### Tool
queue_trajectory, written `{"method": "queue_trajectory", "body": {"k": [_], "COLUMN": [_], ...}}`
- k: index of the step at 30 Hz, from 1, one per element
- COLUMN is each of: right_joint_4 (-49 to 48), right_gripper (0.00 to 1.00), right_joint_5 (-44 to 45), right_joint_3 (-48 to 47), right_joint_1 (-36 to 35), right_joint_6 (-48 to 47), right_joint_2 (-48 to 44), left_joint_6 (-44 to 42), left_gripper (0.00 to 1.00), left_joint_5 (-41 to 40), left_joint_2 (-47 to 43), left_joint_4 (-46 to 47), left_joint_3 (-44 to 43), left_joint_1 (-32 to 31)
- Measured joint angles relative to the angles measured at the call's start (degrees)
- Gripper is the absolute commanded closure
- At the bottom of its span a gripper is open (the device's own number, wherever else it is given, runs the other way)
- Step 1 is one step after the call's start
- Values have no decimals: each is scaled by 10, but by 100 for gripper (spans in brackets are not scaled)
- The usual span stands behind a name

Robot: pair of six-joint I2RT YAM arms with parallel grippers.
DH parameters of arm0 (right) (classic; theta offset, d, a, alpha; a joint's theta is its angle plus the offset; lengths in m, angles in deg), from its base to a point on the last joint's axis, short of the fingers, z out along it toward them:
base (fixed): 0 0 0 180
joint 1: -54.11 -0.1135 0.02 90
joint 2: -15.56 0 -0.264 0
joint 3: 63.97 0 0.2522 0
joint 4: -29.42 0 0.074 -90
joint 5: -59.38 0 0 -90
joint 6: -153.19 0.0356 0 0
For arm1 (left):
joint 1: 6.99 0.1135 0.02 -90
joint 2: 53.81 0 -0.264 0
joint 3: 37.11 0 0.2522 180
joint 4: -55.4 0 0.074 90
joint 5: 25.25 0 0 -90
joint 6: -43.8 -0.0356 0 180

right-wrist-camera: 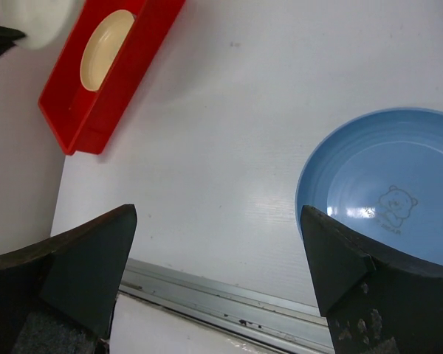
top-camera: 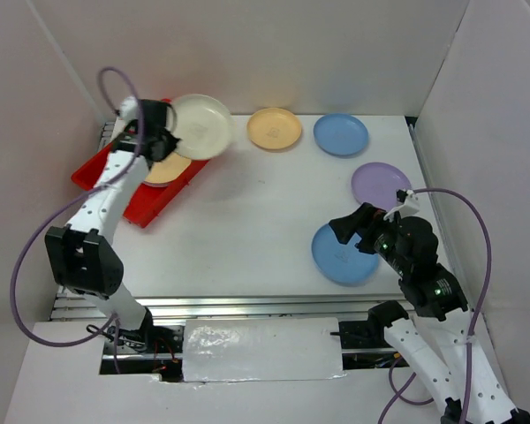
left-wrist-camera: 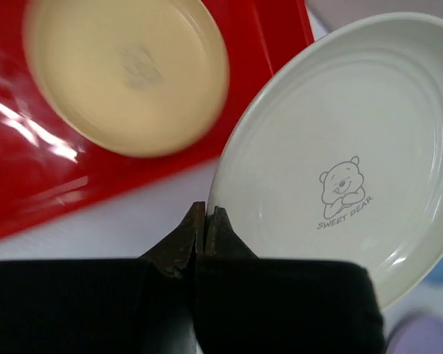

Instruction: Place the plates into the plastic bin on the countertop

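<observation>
My left gripper shifts left in the top view and lowers next, releasing the overhanging cream plate atop the pale yellow plate [top-camera: 163, 170], which lies below my left gripper.
My left gripper [top-camera: 163, 139] [left-wrist-camera: 207, 210] is shut on the rim of a cream plate [top-camera: 201, 125] [left-wrist-camera: 340, 147], which hangs tilted over the right edge of the red plastic bin [top-camera: 137, 201] [left-wrist-camera: 29, 184] [right-wrist-camera: 88, 110]. A pale yellow plate [top-camera: 163, 170] [left-wrist-camera: 125, 70] lies flat inside the bin. My right gripper [top-camera: 349, 231] [right-wrist-camera: 218, 221] stands open over the near right of the countertop [top-camera: 247, 221], with nothing between its fingers. Its right finger is above the left rim of a blue plate [top-camera: 340, 256] [right-wrist-camera: 391, 199].
On the countertop's far side lie a yellow plate [top-camera: 275, 129] and a second blue plate [top-camera: 341, 134]. A purple plate [top-camera: 380, 183] lies at the right, just behind my right gripper. White walls close in the sides and back. A metal rail [right-wrist-camera: 229, 302] runs along the near edge.
</observation>
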Motion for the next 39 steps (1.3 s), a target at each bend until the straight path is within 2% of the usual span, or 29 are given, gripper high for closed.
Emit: {"method": "queue_trajectory", "body": {"k": [4,7,10,13,16,19,20,21,22,23,24,25,28,34,37,39], "right_joint_4": [-16,-25,-32,-38,-48,-51,-52,-52,-54,-56,-57,-58,-58,-55,-50,-46], "right_gripper": [0,0,0,0,0,0,0,0,0,0,0,0,0,0,0,0], "right_joint_5": [-20,-30,-34,-38,-39,-41,-42,-44,-45,-48,-50,-52,-54,-52,-49,-40], "right_joint_3": [14,24,31,34,45,56,57,57,57,57,57,57,57,55,47,40], "right_joint_1": [2,2,2,3,3,3,4,4,4,4,4,4,4,4,4,4], "right_joint_6": [2,2,2,-3,-7,-7,-7,-7,-7,-7,-7,-7,-7,-7,-7,-7], "right_joint_2": [19,37,53,67,70,71,72,75,76,79,79,79,78,67,66,66], "left_joint_6": [14,24,27,27,31,38,39,38,36,32,36,32,30,8,-13,-30], "left_gripper": [100,100,100,100,100,100,90,74,41,25,5,1,1,1,1,1], "left_joint_5": [-6,2,13,9,8,8,9,10,14,18,23,29,50,118,127,127], "left_joint_2": [24,87,169,244,255,222,210,202,198,197,197,198,193,140,99,51], "left_joint_4": [-9,-13,-37,-74,-75,-54,-53,-55,-54,-54,-56,-57,-51,-31,-24,-7], "left_joint_3": [-30,-34,-49,-106,-114,-78,-68,-66,-67,-72,-82,-90,-97,-19,9,48], "left_joint_1": [138,191,210,211,214,219,223,227,232,235,238,241,247,242,200,132]}}
